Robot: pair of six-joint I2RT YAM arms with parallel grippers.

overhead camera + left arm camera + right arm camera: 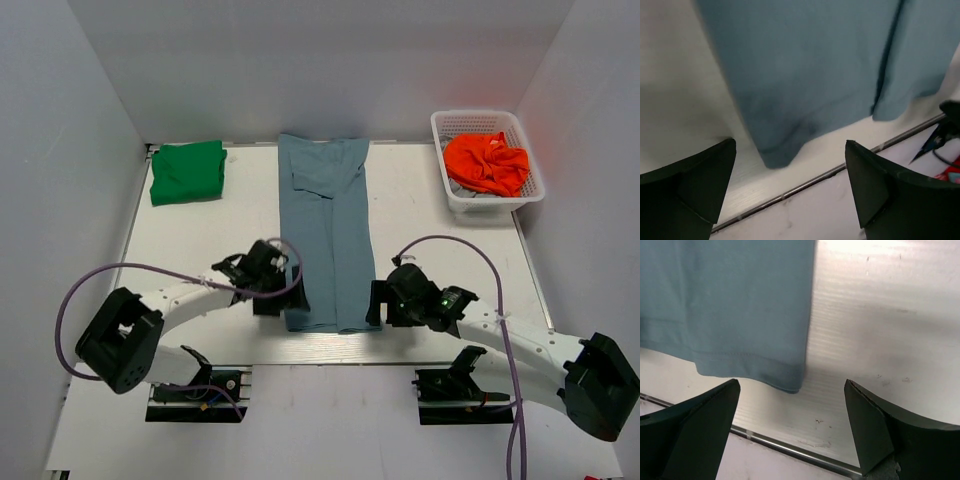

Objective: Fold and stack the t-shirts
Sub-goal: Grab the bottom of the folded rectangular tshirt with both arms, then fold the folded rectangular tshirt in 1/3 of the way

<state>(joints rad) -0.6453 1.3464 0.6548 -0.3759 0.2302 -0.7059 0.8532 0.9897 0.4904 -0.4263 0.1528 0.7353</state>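
Note:
The left gripper draws back and lowers onto the slate-blue t-shirt's near corner point(291, 327) point(776, 158) on the green t-shirt's side next, since that hem corner lies between its wide-open fingers.
The slate-blue t-shirt point(325, 230) lies flat as a long narrow strip down the middle of the table, sides folded in. The green t-shirt point(187, 171) lies folded at the back left. My left gripper point(270, 300) is open and empty at the strip's near left corner point(775, 155). My right gripper point(378, 303) is open and empty at the strip's near right corner point(790, 380). Both sets of jaws stand wide, just above the table, with the hem ahead of them.
A white basket point(522, 195) at the back right holds orange cloth point(486, 163). The table's near edge with a metal strip point(790, 450) runs just under both grippers. White walls close in the left, back and right sides.

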